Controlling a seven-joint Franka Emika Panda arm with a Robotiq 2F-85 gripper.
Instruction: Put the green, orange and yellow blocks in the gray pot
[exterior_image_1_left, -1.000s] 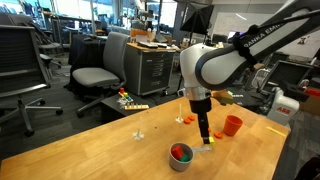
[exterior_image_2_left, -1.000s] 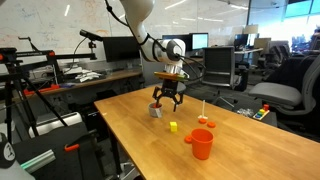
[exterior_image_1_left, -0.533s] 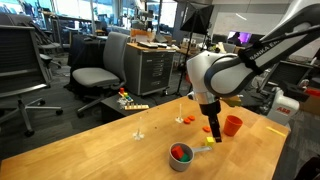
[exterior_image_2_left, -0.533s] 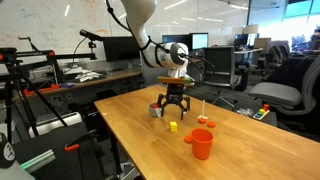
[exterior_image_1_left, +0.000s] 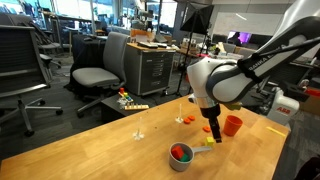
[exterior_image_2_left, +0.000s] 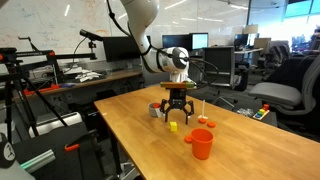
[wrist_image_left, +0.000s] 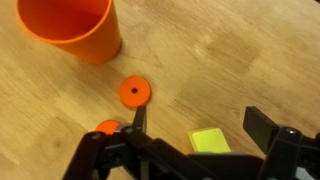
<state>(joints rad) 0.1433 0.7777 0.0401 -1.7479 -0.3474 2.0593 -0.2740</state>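
Next, my gripper comes down around the yellow block (exterior_image_1_left: 210, 141) (wrist_image_left: 208, 141) on the tabletop, because its spread open fingers still hang above with the block between them.
The yellow block (wrist_image_left: 208, 141) lies flat on the wooden table, and my gripper (wrist_image_left: 200, 125) is open just above it with a finger on each side. In an exterior view the yellow block (exterior_image_2_left: 172, 126) sits under the gripper (exterior_image_2_left: 176, 118). The gray pot (exterior_image_1_left: 181, 157) stands well in from the table's edges, its handle pointing toward the gripper (exterior_image_1_left: 213, 134). Green and orange pieces show inside it. In an exterior view the pot (exterior_image_2_left: 155, 110) is just behind the gripper, partly hidden by it.
An orange-red cup (wrist_image_left: 75, 28) stands close by, also in both exterior views (exterior_image_1_left: 232, 125) (exterior_image_2_left: 201, 144). A flat orange disc (wrist_image_left: 135, 92) lies between the cup and the gripper. A thin upright rod on a white base (exterior_image_1_left: 183, 119) stands farther back. Office chairs (exterior_image_1_left: 95, 75) surround the table.
The gripper moved away from above the pot toward the orange-red cup and came down over the yellow block. Its jaws stayed open.
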